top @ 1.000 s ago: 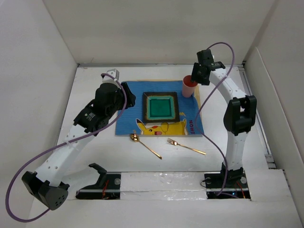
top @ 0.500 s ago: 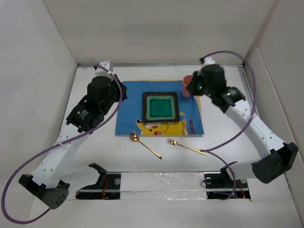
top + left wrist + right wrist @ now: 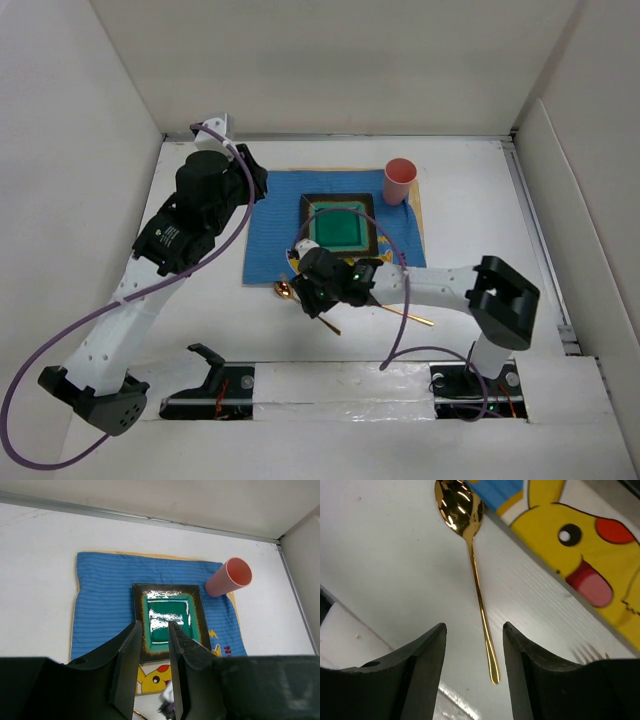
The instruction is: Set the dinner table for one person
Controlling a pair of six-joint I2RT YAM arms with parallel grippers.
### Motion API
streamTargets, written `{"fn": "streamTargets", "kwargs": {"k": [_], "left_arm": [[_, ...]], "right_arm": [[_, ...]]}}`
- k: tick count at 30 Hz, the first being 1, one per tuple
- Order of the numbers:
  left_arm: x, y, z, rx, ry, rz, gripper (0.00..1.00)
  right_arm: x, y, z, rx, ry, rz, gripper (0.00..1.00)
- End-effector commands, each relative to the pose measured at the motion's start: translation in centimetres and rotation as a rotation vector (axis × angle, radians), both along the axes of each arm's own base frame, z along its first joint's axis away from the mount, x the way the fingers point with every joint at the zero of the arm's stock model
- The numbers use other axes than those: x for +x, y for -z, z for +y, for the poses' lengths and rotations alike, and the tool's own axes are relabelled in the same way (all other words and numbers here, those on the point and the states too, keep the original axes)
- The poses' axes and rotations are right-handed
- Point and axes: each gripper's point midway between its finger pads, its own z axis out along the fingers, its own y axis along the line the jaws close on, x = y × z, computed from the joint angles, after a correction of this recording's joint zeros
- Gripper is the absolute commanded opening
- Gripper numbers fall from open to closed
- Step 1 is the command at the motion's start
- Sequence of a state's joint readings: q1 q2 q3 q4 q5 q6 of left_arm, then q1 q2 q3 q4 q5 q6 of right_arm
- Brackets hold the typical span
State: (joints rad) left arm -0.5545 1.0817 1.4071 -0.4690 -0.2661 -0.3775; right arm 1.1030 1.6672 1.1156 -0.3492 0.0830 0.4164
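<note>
I should move my right gripper toward the bowl and down onto the gold spoon's handle [image 3: 317, 316] [image 3: 481, 605], because only the end of the handle shows between its open fingers.
A blue placemat [image 3: 270, 235] with a yellow cartoon lies on the white dinner table [image 3: 480, 220]. On it are a green square plate [image 3: 340, 228] with a dark rim and a pink cup [image 3: 399, 180] at its back right corner. A gold spoon [image 3: 284, 291] and a gold fork [image 3: 415, 317] lie on the table in front of the mat. My right gripper [image 3: 312, 295] is open, low over the spoon. In the right wrist view the spoon [image 3: 471, 565] has its handle end between my open fingers [image 3: 474, 630]. My left gripper [image 3: 257, 186] hovers over the mat's left edge, open and empty [image 3: 152, 630].
White walls close in the table at the left, back and right. The left wrist view shows the plate [image 3: 170, 605], the cup [image 3: 227, 577] and the placemat [image 3: 105, 595]. Fork tines [image 3: 587, 652] show at the right wrist view's lower right. The right arm partly covers the fork.
My right arm has swung from the pink cup at the back right down to the front, low over the spoon. My left arm has risen.
</note>
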Motion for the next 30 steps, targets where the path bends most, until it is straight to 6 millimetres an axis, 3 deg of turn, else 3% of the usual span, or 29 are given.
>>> {"fn": "streamTargets", "kwargs": {"k": [1,5,10,13,15,16,18,19,21,24,25,28,30], "left_arm": [[-0.7,-1.9,0.5,-0.020,0.003,-0.052,0.26],[-1.0,-1.7,0.7,-0.020,-0.001,-0.047,0.27],[-1.3,-1.5,0.9,-0.022,0.000,-0.048,0.27],[-1.5,-1.5,0.9,-0.024,0.002,-0.051,0.27],[-1.4,-1.3,1.0,-0.020,-0.001,-0.047,0.27],[-1.4,-1.3,1.0,-0.018,-0.001,-0.048,0.27],[-1.5,-1.4,1.1,-0.017,-0.006,-0.051,0.27],[-1.5,-1.5,1.2,-0.018,-0.006,-0.053,0.27],[-1.5,-1.5,1.2,-0.018,-0.009,-0.056,0.27],[-1.4,-1.4,1.2,-0.017,-0.007,-0.055,0.27],[-1.4,-1.5,1.1,-0.021,-0.006,-0.058,0.27],[-1.1,-1.2,0.7,-0.024,0.004,-0.055,0.27],[-0.9,-0.8,0.3,-0.030,0.012,-0.045,0.27]], "right_arm": [[1.6,-1.2,3.5,0.030,-0.007,-0.122,0.55],[1.3,2.3,4.4,-0.041,-0.020,-0.104,0.55],[1.9,4.2,4.6,-0.090,0.014,-0.116,0.53],[2.0,5.3,4.1,-0.122,0.039,-0.110,0.39],[1.1,6.5,3.7,-0.160,0.036,-0.101,0.17],[1.1,6.5,3.7,-0.161,0.036,-0.101,0.16],[-0.3,6.4,3.8,-0.171,0.019,-0.108,0.00],[-0.4,6.4,3.4,-0.174,0.030,-0.101,0.00],[-1.2,5.5,3.3,-0.166,0.024,-0.092,0.00],[-1.9,1.1,3.5,-0.084,0.013,-0.102,0.00],[-1.9,-1.6,3.5,-0.030,0.015,-0.121,0.00],[-0.3,-5.3,2.3,0.022,0.065,-0.144,0.00],[2.2,-8.1,0.5,0.074,0.140,-0.162,0.00]]}}
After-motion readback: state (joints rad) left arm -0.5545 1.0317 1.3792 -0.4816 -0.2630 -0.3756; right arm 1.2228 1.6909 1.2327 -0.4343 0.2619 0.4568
